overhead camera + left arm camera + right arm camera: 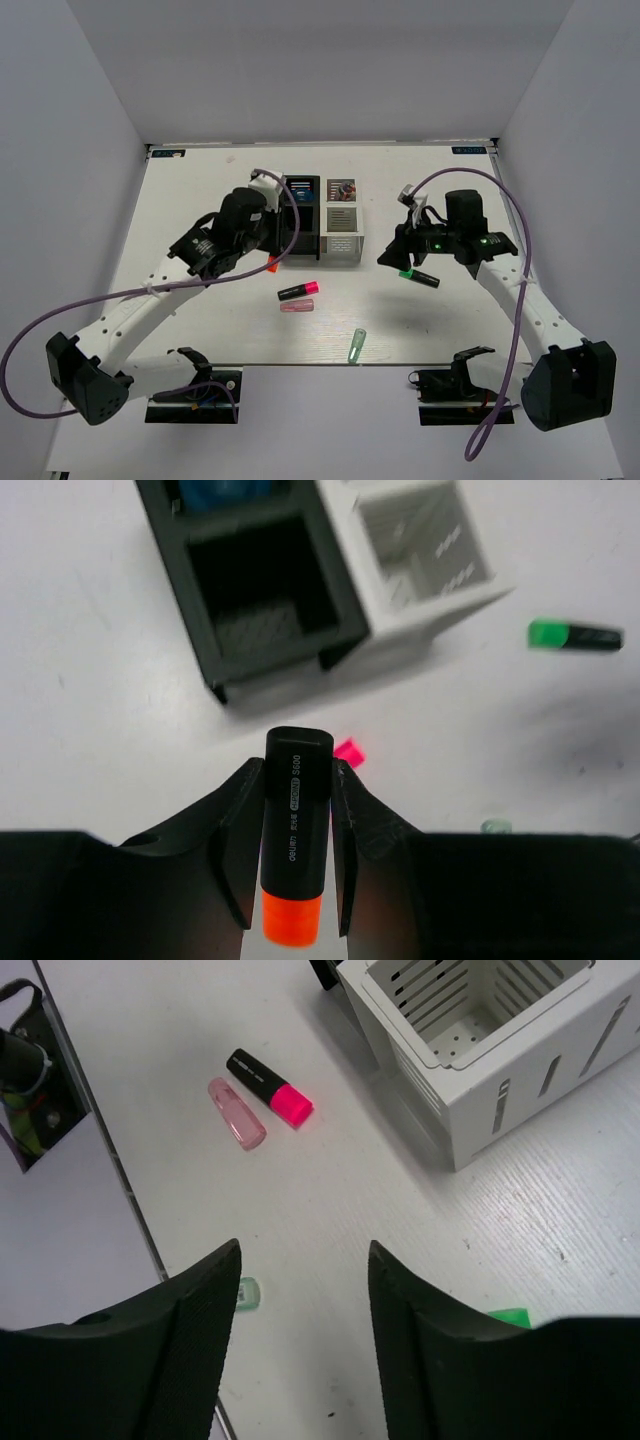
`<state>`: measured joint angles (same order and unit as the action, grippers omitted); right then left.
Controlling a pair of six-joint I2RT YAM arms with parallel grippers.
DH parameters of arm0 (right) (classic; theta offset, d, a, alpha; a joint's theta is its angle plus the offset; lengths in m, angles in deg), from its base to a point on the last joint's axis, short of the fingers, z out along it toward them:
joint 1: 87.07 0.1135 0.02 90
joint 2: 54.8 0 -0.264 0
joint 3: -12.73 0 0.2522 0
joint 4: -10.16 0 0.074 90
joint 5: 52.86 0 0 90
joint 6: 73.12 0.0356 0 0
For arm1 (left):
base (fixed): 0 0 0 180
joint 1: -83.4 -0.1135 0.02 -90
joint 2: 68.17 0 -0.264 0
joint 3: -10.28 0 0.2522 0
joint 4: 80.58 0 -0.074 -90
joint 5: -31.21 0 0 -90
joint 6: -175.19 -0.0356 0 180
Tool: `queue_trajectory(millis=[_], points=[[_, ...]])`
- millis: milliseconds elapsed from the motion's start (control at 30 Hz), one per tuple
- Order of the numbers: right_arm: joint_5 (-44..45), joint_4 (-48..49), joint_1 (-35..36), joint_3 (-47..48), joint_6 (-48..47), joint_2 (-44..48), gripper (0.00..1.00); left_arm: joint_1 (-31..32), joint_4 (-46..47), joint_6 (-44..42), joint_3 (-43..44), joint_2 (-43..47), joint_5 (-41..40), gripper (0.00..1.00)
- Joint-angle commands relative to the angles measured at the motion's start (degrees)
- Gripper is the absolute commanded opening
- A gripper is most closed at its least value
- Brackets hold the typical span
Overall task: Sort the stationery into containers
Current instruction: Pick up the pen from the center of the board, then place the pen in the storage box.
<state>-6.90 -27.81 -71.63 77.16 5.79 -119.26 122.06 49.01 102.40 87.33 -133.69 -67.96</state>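
Observation:
The empty near black bin (262, 590) sits outward of my left gripper and to its right in the top view, so I will carry the highlighter over it and let go.
My left gripper (297, 780) is shut on a black highlighter with an orange end (296, 825), held above the table just in front of the near black bin (262, 590). It also shows in the top view (271, 262). The bins (322, 222) stand two by two at the table's middle; the far black one holds a blue tape roll (215, 490). My right gripper (302, 1270) is open and empty above the table, right of the near white bin (480, 1030). A black marker with a pink end (298, 291), a pink translucent stick (297, 306), a pale green piece (356, 345) and a green-ended black marker (418, 277) lie on the table.
The far white bin (342, 190) holds something small with red and dark parts. The table's near edge runs just below the pale green piece. Grey walls enclose the table on three sides.

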Motion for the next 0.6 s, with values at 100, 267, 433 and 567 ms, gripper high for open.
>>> queue_trajectory(millis=[100,267,433,567], points=[[-2.6,2.1,-0.2,-1.5,-2.7,-0.5,0.59,0.3,28.3,-3.8,-2.4,-5.6,1.1,0.00],[-3.0,2.9,-0.5,-2.4,-3.1,-0.6,0.59,0.7,46.6,-9.0,-2.8,-12.7,1.5,0.00],[-3.6,3.0,-0.9,-2.7,-3.6,-0.7,0.60,0.6,48.9,-11.3,2.3,-19.5,0.9,0.00],[-4.1,3.0,-1.3,-3.0,-3.8,-0.5,0.60,0.6,50.5,-15.0,1.8,-21.8,-1.5,0.00]])
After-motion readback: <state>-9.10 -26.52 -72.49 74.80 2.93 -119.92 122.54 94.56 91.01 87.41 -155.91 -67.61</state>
